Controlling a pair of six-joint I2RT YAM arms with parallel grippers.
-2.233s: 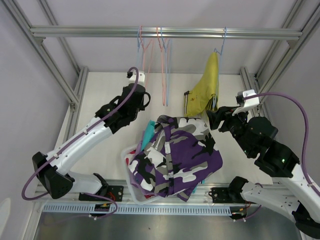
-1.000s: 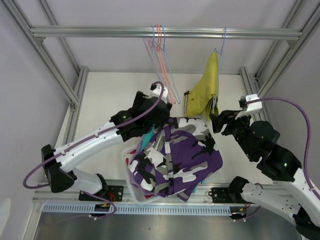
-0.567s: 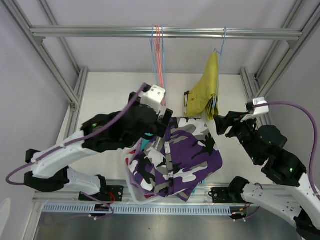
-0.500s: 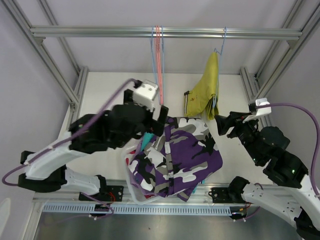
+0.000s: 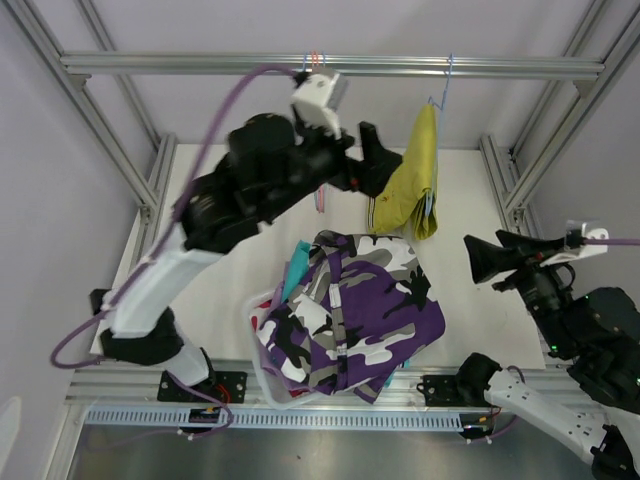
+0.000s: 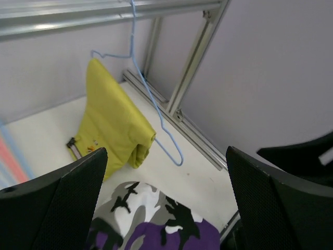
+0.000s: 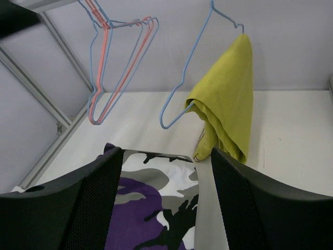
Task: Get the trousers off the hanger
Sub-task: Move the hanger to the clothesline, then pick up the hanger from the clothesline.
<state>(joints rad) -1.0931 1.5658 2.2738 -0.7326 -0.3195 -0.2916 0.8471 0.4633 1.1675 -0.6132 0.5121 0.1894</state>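
Note:
My left gripper moves down and to the right in the top view next, onto the hanger's near sloping wire beside the yellow trousers [image 5: 418, 175].
Mustard yellow trousers [image 5: 418, 175] hang folded over a blue hanger [image 5: 444, 82] on the rail. My left gripper [image 5: 372, 165] is raised high just left of them, open and holding nothing. In the left wrist view the yellow trousers [image 6: 109, 122] and the hanger [image 6: 156, 117] lie ahead between the wide fingers. My right gripper [image 5: 482, 262] is open and empty, low at the right, apart from the cloth. Its wrist view shows the yellow trousers [image 7: 229, 112] on the hanger [image 7: 190, 83]. Purple-black-white camouflage trousers [image 5: 350, 310] top a pile below.
A white basket [image 5: 262, 375] at the near edge holds the pile, with teal cloth [image 5: 293, 272] showing at its left. Empty pink and blue hangers [image 7: 114, 67] hang on the rail [image 5: 180, 64] left of the yellow pair. Aluminium frame posts [image 5: 520, 180] stand at both sides.
My left arm has swung up from the basket to high beside the yellow trousers, staying open. My right arm has drawn back to the right and its jaws have widened slightly.

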